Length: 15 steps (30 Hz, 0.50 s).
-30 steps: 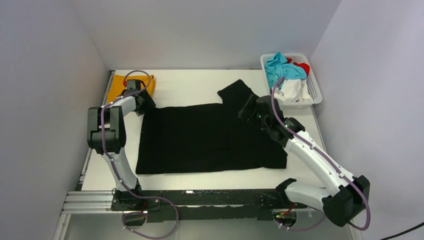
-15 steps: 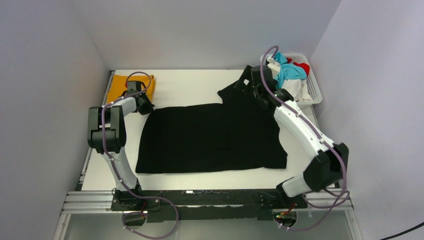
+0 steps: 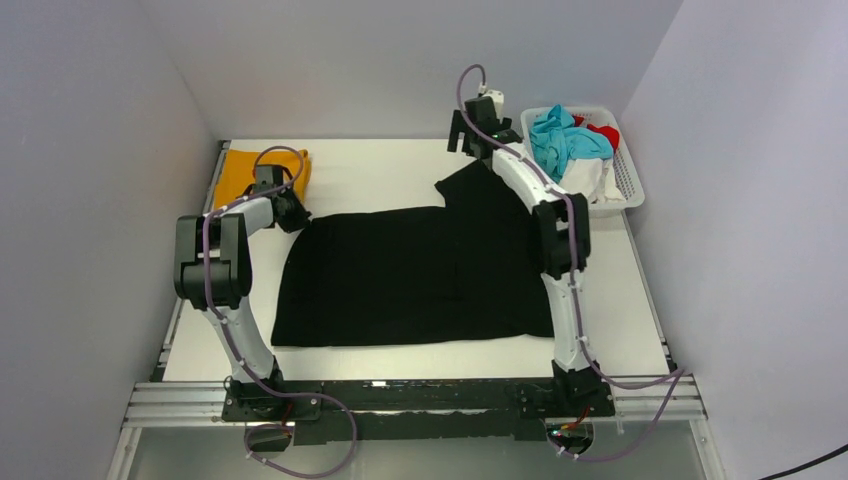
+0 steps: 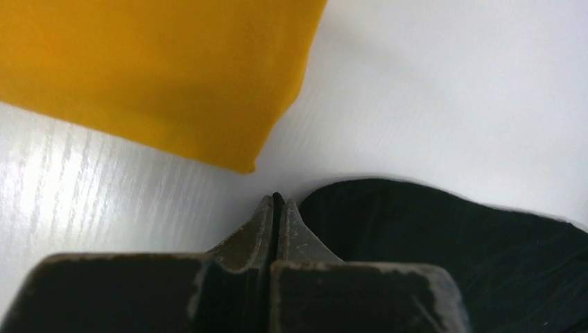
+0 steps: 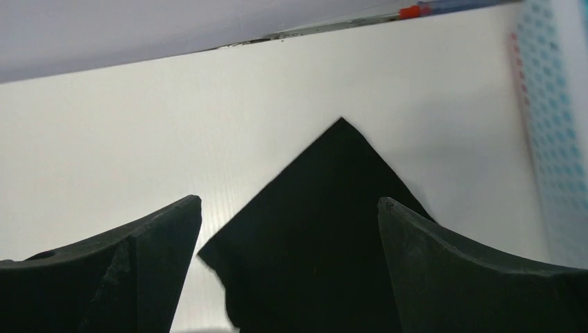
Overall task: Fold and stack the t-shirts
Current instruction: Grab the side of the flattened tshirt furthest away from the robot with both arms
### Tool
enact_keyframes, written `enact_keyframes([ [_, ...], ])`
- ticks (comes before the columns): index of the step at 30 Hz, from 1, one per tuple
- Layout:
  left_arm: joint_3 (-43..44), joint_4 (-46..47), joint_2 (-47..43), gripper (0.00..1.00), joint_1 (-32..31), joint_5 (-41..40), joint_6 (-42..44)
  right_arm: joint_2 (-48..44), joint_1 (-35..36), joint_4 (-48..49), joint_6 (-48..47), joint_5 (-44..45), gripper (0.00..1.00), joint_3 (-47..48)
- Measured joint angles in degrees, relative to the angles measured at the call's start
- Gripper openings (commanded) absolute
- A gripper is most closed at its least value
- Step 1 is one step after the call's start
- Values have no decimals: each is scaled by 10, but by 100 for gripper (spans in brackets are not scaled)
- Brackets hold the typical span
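My right gripper will next go down, open, onto the black t-shirt's sleeve, just short of the sleeve's end, since my left gripper already pinches the black t-shirt's corner by the orange-yellow t-shirt (image 3: 240, 165).
A large black t-shirt (image 3: 420, 270) lies spread flat on the white table, one sleeve pointing to the far right. A folded orange-yellow t-shirt (image 3: 240, 165) rests at the far left corner. My left gripper (image 3: 290, 212) sits low at the black shirt's far left corner, between the two shirts. In the left wrist view its jaws (image 4: 277, 201) are shut, with a thin black sliver of the black t-shirt (image 4: 444, 250) pinched at the tips; the orange-yellow t-shirt (image 4: 139, 69) lies just beyond. My right gripper (image 3: 468, 135) hangs open above the sleeve tip (image 5: 333, 208), touching nothing.
A white lattice basket (image 3: 630, 185) at the far right corner holds teal, red and white cloth; its wall shows at the right edge of the right wrist view (image 5: 555, 139). Grey walls enclose the table on three sides. The right arm stretches over the shirt's right side.
My left gripper has closed at the black shirt's corner. The right arm swung from the shirt's right shoulder up and away to the far sleeve tip, staying open.
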Motion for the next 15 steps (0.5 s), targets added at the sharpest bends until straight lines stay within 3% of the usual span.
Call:
enact_keyframes([
  [4,-18,-5,-17,0,-8,0,0,115,-2,-6,-47,-11,100,103],
  [15,-36,-9,-63,0,-27,-3,2,216,-10,3,-135,-45,95,145],
])
